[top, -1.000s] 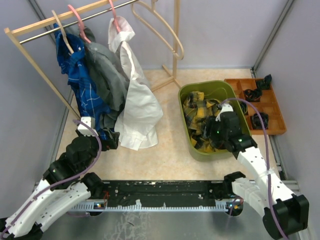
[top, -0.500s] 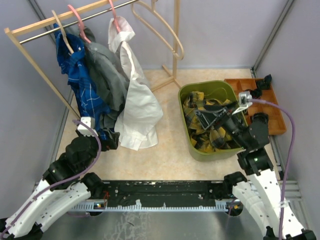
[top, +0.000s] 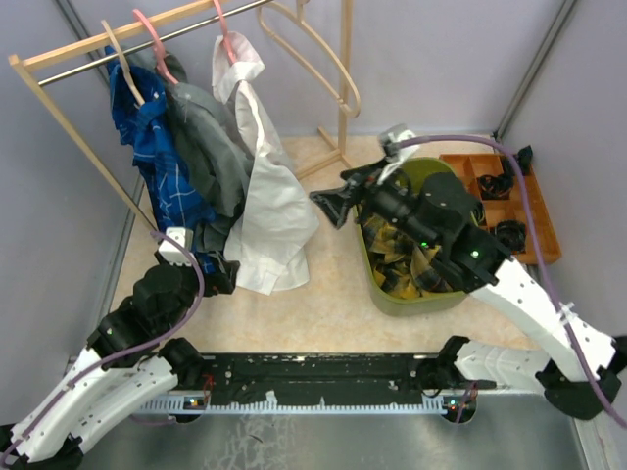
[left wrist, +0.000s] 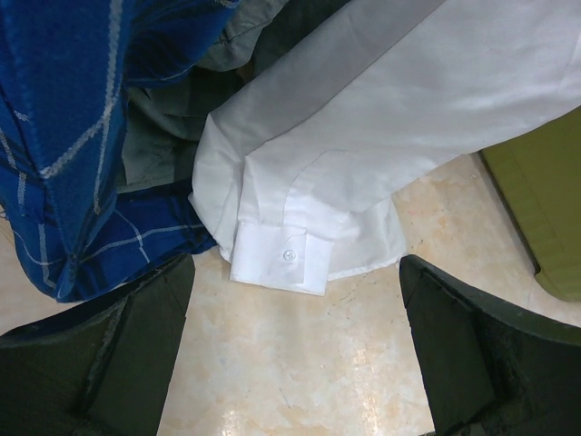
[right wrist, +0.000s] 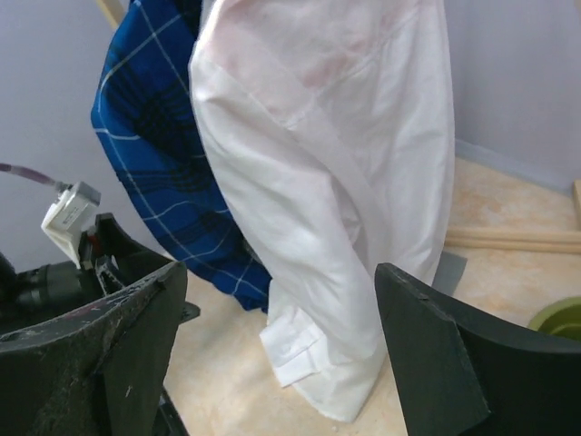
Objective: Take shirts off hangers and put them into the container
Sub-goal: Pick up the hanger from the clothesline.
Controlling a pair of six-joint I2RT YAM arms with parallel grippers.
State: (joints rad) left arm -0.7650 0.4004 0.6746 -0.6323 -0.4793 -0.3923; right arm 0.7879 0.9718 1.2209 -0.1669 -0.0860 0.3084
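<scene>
My right gripper swings left in the top view next, turning outward, onto the white shirt's shoulder below the collar. This shirt hangs nearest the container (top: 392, 297).
Three shirts hang on the rod: blue checked (top: 157, 162), grey (top: 211, 147) and white (top: 269, 211), on a wood-coloured hanger (top: 120, 59) and pink hangers (top: 147, 27). The yellow-and-black plaid shirt (top: 392, 245) lies in the olive-green container (top: 392, 297). My right gripper (top: 338, 196) is open and empty, just right of the white shirt (right wrist: 336, 182), its jaws pointing at the shirt but still short of it (right wrist: 281, 354). My left gripper (top: 220, 269) stands open low over the floor, a little short of the white cuff (left wrist: 277, 259), with nothing in it (left wrist: 295, 354).
An orange compartment tray (top: 544, 211) with black items sits right of the container. The wooden rack frame (top: 59, 98) and its post (top: 345, 98) stand at the back, with empty pale hangers (top: 313, 59) on it. Walls close in left and right.
My right gripper has opened, come up out of the container and swung left to the white shirt, leaving the plaid shirt in the basin. The left arm has barely moved.
</scene>
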